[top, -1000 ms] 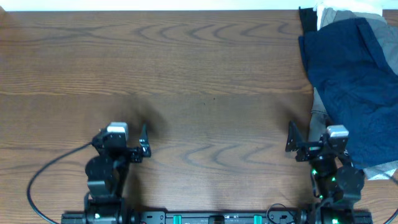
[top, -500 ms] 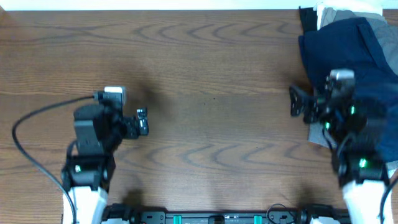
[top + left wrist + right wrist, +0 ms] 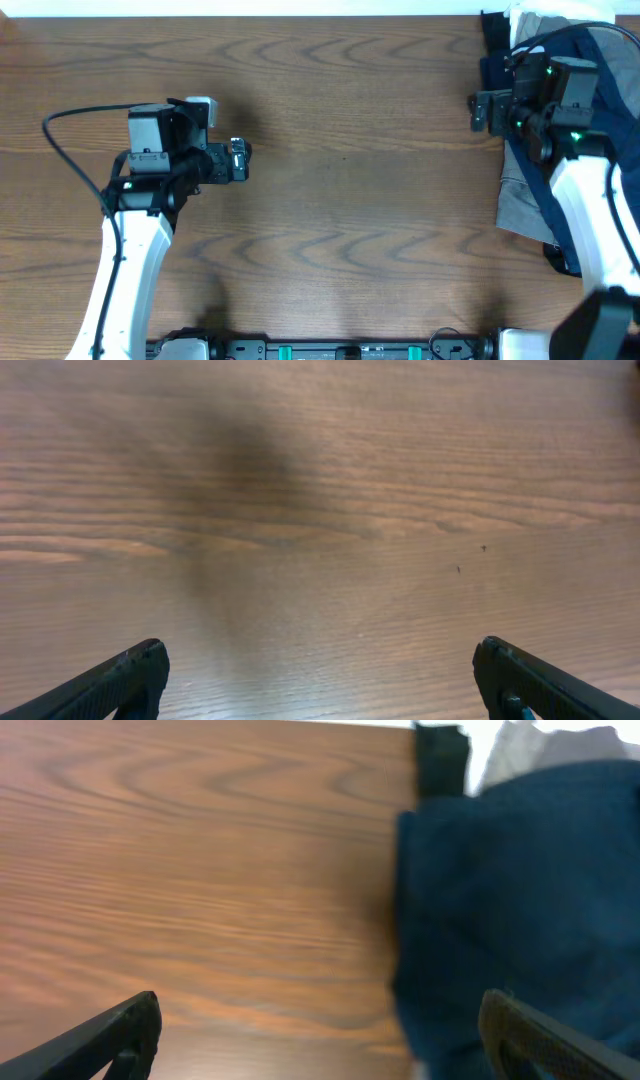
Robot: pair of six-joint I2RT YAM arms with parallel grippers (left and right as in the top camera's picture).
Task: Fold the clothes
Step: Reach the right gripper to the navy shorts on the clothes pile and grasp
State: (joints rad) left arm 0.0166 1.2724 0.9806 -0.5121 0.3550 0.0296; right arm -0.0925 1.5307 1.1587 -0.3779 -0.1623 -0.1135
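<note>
The shorts' edge (image 3: 515,145) (image 3: 428,985) lies below my right gripper and to its right in the overhead view, so the gripper will next lower its open fingers toward that edge, off bare wood.
The dark navy shorts (image 3: 627,125) lie wrinkled in a heap at the table's far right, partly hidden under my right arm. In the right wrist view the shorts (image 3: 520,900) fill the right half, and their left edge lies between my fingers. My right gripper (image 3: 486,110) (image 3: 320,1025) is open and hovers at that left edge, with one finger over the cloth and one over wood. My left gripper (image 3: 238,160) (image 3: 320,665) is open and empty over bare wood at the left middle, far from the shorts.
A light grey garment (image 3: 520,200) lies under the shorts at the right. A black cloth piece (image 3: 491,25) (image 3: 441,760) and a white one (image 3: 527,18) (image 3: 510,745) sit at the far right corner. The brown wooden table (image 3: 340,150) spreads between the arms.
Both arms have moved from the front edge toward the far side. The right gripper has come up to the left edge of the shorts. The left gripper has moved up over the left middle.
</note>
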